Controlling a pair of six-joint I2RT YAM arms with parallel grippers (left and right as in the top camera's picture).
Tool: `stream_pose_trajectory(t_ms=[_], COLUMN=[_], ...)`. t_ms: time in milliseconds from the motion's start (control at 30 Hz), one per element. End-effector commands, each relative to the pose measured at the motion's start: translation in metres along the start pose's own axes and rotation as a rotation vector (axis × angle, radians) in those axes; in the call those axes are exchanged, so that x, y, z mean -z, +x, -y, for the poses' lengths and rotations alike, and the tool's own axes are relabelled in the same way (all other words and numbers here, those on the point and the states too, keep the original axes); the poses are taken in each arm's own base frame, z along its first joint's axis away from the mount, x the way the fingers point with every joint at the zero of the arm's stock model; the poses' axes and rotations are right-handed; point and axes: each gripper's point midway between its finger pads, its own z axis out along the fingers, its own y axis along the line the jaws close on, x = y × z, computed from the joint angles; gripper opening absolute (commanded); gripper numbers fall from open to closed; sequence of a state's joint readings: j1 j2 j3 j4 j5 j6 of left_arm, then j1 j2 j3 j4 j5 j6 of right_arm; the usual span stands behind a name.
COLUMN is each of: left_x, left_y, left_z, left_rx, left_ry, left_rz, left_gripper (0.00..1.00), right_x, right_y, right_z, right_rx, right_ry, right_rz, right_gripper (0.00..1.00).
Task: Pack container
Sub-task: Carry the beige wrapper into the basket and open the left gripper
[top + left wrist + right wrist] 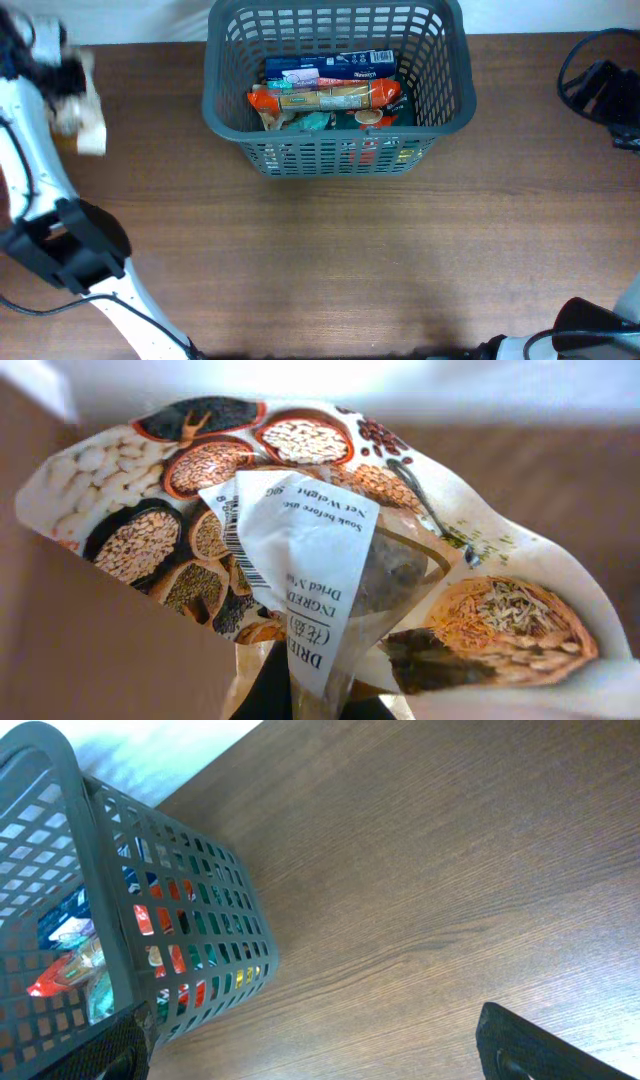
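The open basket point(190, 940) is to the right of my left gripper in the overhead view, so I will go across and down, then let go onto the orange packet's near side.
The container point(340, 156), a dark grey lattice basket, stands at the back middle of the table and holds several snack packets, among them a blue one point(330, 68) and an orange one point(330, 96). My left gripper point(72, 88) is at the far left edge, well left of the basket, shut on a pale packet point(92, 136). In the left wrist view this packet point(300, 510) is printed with bowls of grains and beans, has a white label, and is pinched at its lower edge by the gripper point(320, 702). My right gripper point(320, 1065) stands open over bare table, right of the basket point(190, 940).
The brown wooden table point(340, 260) runs in front of the basket. The left arm's white links and dark joint point(70, 245) cross the front left. The right arm's dark parts point(605, 90) sit at the far right edge.
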State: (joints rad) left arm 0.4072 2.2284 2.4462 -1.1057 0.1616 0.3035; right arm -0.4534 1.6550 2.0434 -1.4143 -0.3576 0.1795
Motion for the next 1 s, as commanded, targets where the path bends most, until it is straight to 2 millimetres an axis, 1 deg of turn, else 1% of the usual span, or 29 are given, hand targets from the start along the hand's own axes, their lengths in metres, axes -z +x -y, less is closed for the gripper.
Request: stream_pose_trajectory(t_ms=[0,67,100,133,167,233,300,367,433,467,500,533,567,667,800,967], left_x=[0.108,0.138,0.154,0.171,0.177,0.183,0.187,0.189,0.188,0.185,0.178,0.173,0.157,0.124,0.089,0.056], left_y=[-0.087,-0.106,-0.113,-0.116,-0.114,-0.106,-0.091,-0.076,-0.063,-0.056,-0.047,-0.042,-0.026,0.005,0.039,0.082], left_z=[0.075,0.117,0.145,0.194,0.216,0.262,0.303,0.337,0.368,0.380,0.395,0.402,0.417,0.434,0.450,0.460], left_rx=[-0.269,-0.431,-0.549,-0.747,-0.833,-1.008,-1.150,-1.244,-1.295,-1.312,-1.333,-1.344,-1.383,-1.473,-1.509,-1.539], left_ry=[0.046,0.062,0.075,0.104,0.121,0.150,0.180,0.233,0.290,0.317,0.350,0.367,0.408,0.469,0.535,0.608], left_rz=[0.310,0.401,0.449,0.507,0.526,0.548,0.545,0.546,0.543,0.536,0.517,0.502,0.456,0.359,0.248,0.111], left_gripper=[0.02,0.02,0.02,0.02,0.02,0.02,0.02,0.02,0.02,0.02,0.02,0.02,0.02,0.02,0.02,0.02], right_x=[0.003,0.003,0.003,0.003,0.003,0.003,0.003,0.003,0.003,0.003,0.003,0.003,0.003,0.003,0.003,0.003], right_y=[0.000,0.000,0.000,0.000,0.000,0.000,0.000,0.000,0.000,0.000,0.000,0.000,0.000,0.000,0.000,0.000], right_z=[0.000,0.000,0.000,0.000,0.000,0.000,0.000,0.000,0.000,0.000,0.000,0.000,0.000,0.000,0.000,0.000], right_rx=[0.001,0.001,0.001,0.001,0.001,0.001,0.001,0.001,0.001,0.001,0.001,0.001,0.001,0.001,0.001,0.001], right_ry=[-0.004,-0.004,-0.004,-0.004,-0.004,-0.004,-0.004,-0.004,-0.004,-0.004,-0.004,-0.004,-0.004,-0.004,-0.004,-0.004], right_rz=[0.007,0.007,0.007,0.007,0.007,0.007,0.007,0.007,0.007,0.007,0.007,0.007,0.007,0.007,0.007,0.007], right_gripper=[0.99,0.99,0.99,0.99,0.99,0.99,0.99,0.99,0.99,0.99,0.99,0.99,0.99,0.99,0.99,0.99])
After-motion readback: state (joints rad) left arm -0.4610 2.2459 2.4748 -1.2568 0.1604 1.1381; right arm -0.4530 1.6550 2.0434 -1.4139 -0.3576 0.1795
